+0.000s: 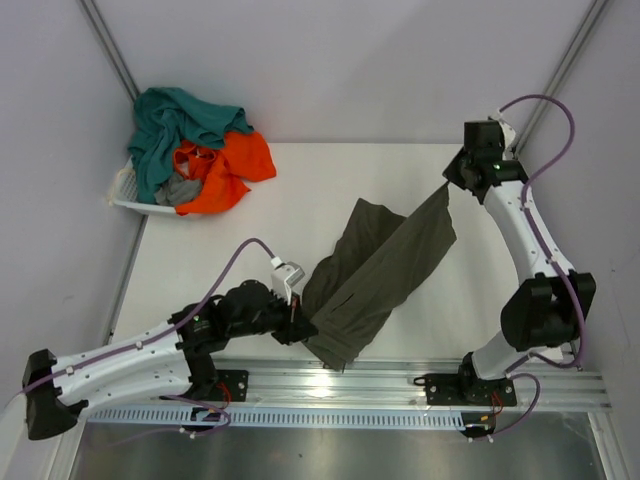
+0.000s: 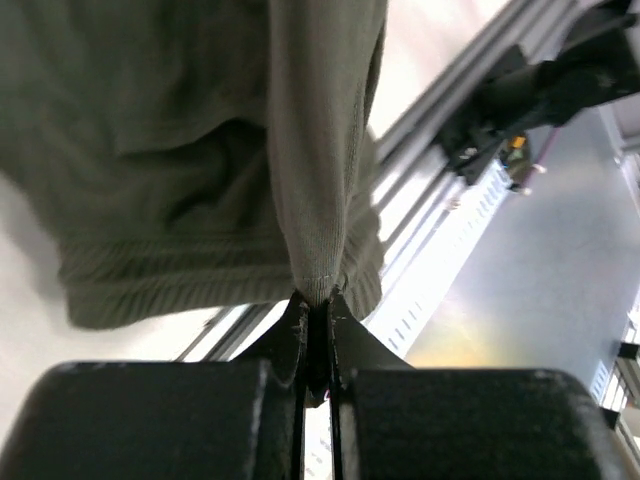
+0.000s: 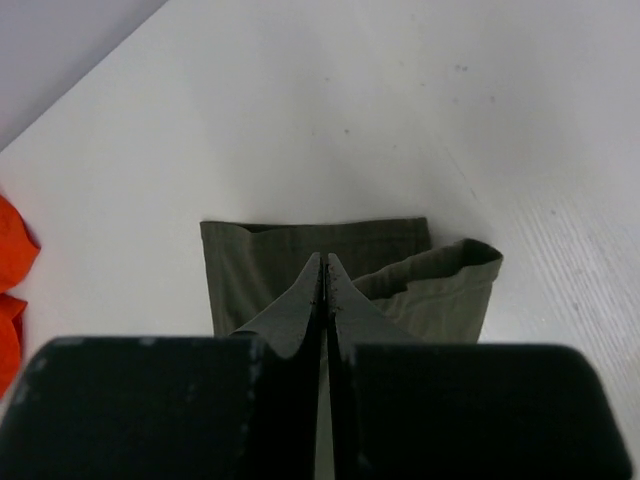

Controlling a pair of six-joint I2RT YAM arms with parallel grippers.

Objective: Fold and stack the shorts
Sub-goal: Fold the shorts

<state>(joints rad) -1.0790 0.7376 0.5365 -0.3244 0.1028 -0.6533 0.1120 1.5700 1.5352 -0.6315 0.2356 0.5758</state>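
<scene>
The lower waistband layer's corner (image 2: 88,303) is below my left gripper, to its left in the wrist view. I will lower my left gripper that way, lay the raised edge over the corner and release.
The dark olive-green shorts (image 1: 380,265) hang stretched between my two grippers over the white table (image 1: 300,190). My left gripper (image 1: 302,325) is shut on their near edge by the table's front; in the left wrist view the cloth (image 2: 200,150) runs up from the closed jaws of that gripper (image 2: 318,298). My right gripper (image 1: 448,188) is shut on the far corner and holds it raised; in the right wrist view the shorts (image 3: 260,265) lie below the closed tips of that gripper (image 3: 323,262). Teal (image 1: 170,125), orange (image 1: 235,165) and grey (image 1: 178,190) shorts lie piled at the back left.
The white plastic basket (image 1: 125,200) sits under the pile in the back left corner, against the walls. A metal rail (image 1: 400,385) with the arm bases runs along the table's front edge. Orange cloth (image 3: 10,260) shows at the left edge of the right wrist view.
</scene>
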